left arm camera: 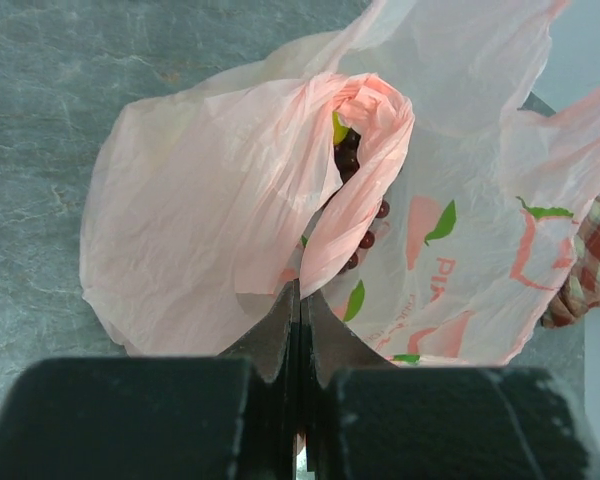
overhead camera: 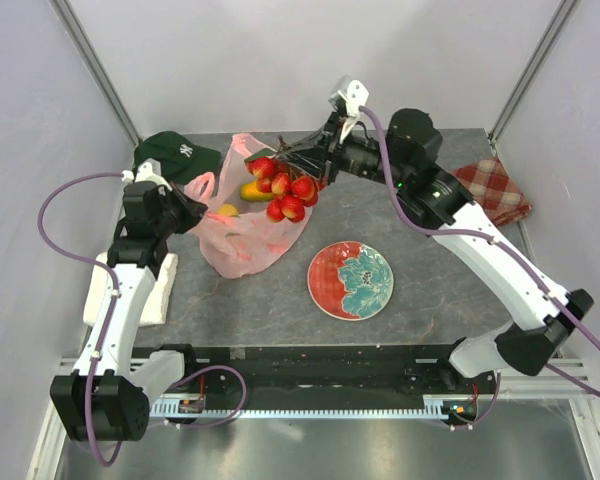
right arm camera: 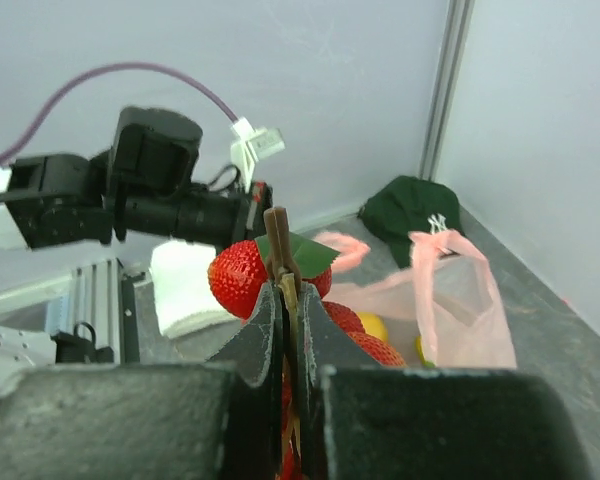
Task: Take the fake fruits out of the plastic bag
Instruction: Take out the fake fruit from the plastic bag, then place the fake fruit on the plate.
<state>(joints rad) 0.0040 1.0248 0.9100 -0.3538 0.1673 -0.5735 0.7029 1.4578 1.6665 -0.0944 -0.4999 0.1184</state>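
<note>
My right gripper has the red berries and will next come back from the bag, tilt down and lower them onto the red plate [overhead camera: 350, 281], which is empty.
The pink plastic bag [overhead camera: 248, 238] lies crumpled left of the table's middle. My left gripper [overhead camera: 202, 212] is shut on a fold of the plastic bag [left arm camera: 210, 200] at its left edge, jaws [left arm camera: 300, 292] pressed together on the film. Dark grapes [left arm camera: 348, 160] show inside its mouth. My right gripper [overhead camera: 318, 170] is shut on the brown stem of a cluster of red berries [overhead camera: 286, 192], which hangs above the bag's opening. In the right wrist view that cluster [right arm camera: 238, 275] sits just beyond my closed fingers [right arm camera: 285, 288]. An orange-yellow fruit [overhead camera: 255, 190] and a lemon [overhead camera: 227, 210] sit at the mouth.
A red plate with a teal flower [overhead camera: 351, 280] lies right of the bag. A dark green cap [overhead camera: 177, 155] sits at the back left, a red-checked cloth [overhead camera: 495, 190] at the back right, and a folded white cloth by the left arm.
</note>
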